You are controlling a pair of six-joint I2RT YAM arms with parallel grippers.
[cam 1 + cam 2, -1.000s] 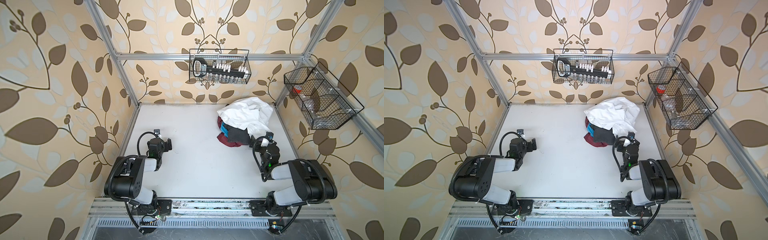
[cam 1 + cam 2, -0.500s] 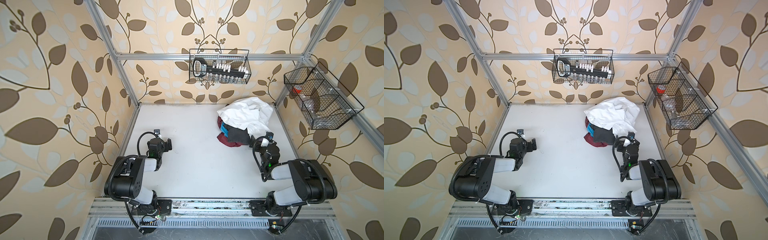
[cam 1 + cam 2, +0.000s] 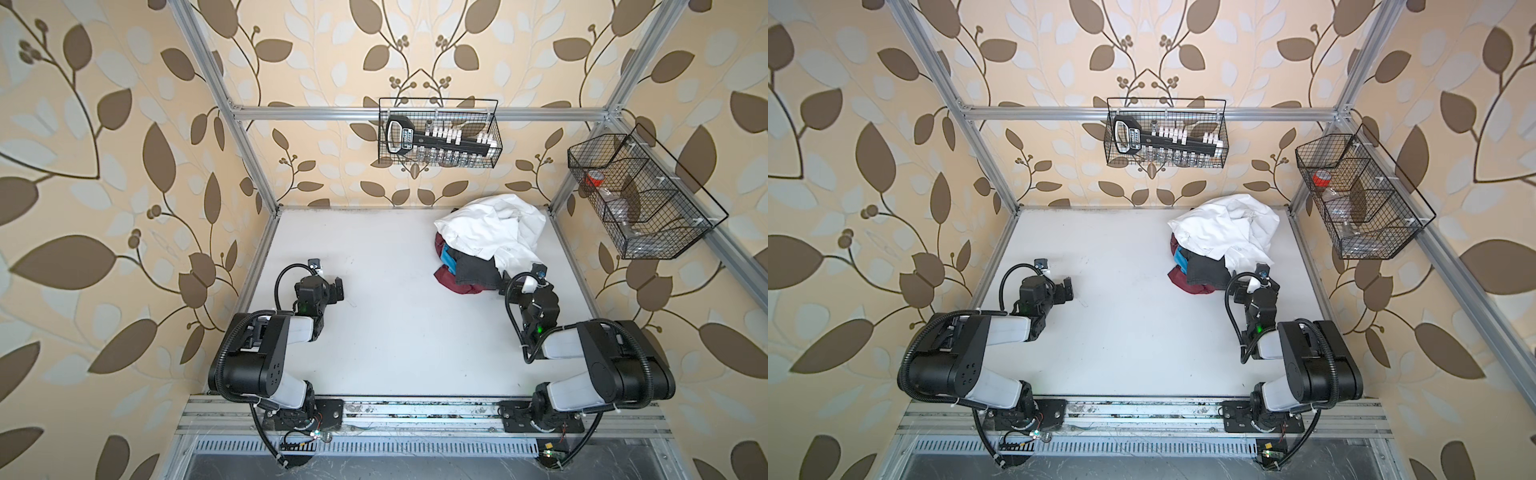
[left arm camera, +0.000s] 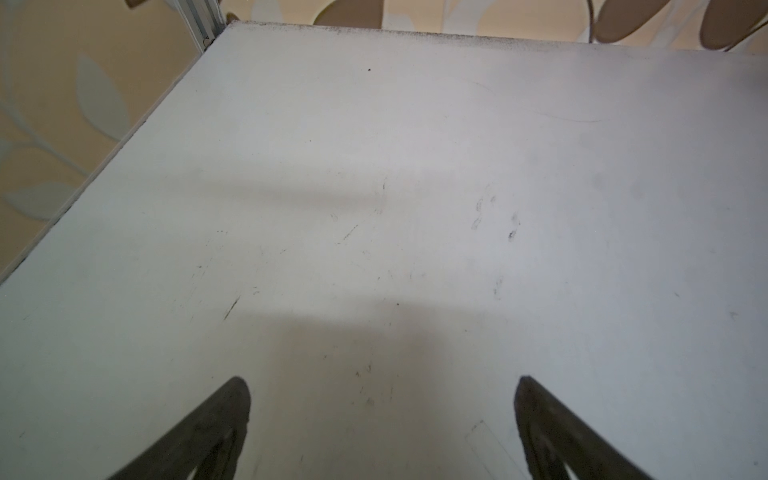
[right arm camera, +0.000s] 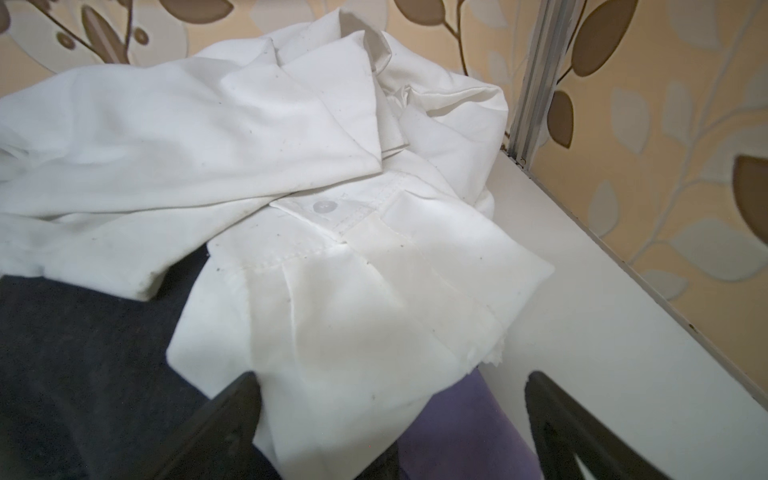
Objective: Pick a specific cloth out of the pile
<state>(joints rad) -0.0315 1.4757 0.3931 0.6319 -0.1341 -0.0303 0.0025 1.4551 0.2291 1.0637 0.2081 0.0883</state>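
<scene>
My right gripper is at the white cuff [image 5: 353, 311]. Next it will swing off the cuff toward the blue bit, tip its fingers down and close on the cloth's exposed charcoal part [image 5: 100, 356] beside the cuff.
The pile sits at the table's back right in both top views. A big white garment [image 3: 490, 232] [image 3: 1225, 230] tops it. Under its near edge shows the cloth [image 3: 476, 270] [image 3: 1206, 270], dark charcoal, over a maroon garment [image 3: 453, 286] and a blue bit [image 3: 448, 255]. My right gripper [image 3: 515, 283] [image 5: 392, 376] stands open at the pile's near edge, its jaws astride a white cuff [image 5: 353, 311] and a lilac bit [image 5: 457, 428]. The cloth [image 5: 83, 353] lies just beside one finger. My left gripper [image 3: 336, 289] [image 4: 381, 379] is open over bare table.
A wire basket [image 3: 438, 133] with a black tool hangs on the back wall. Another wire basket [image 3: 640, 195] hangs on the right wall above the table edge. An aluminium corner post [image 5: 536, 75] stands close behind the pile. White tabletop [image 3: 395, 332] lies between the arms.
</scene>
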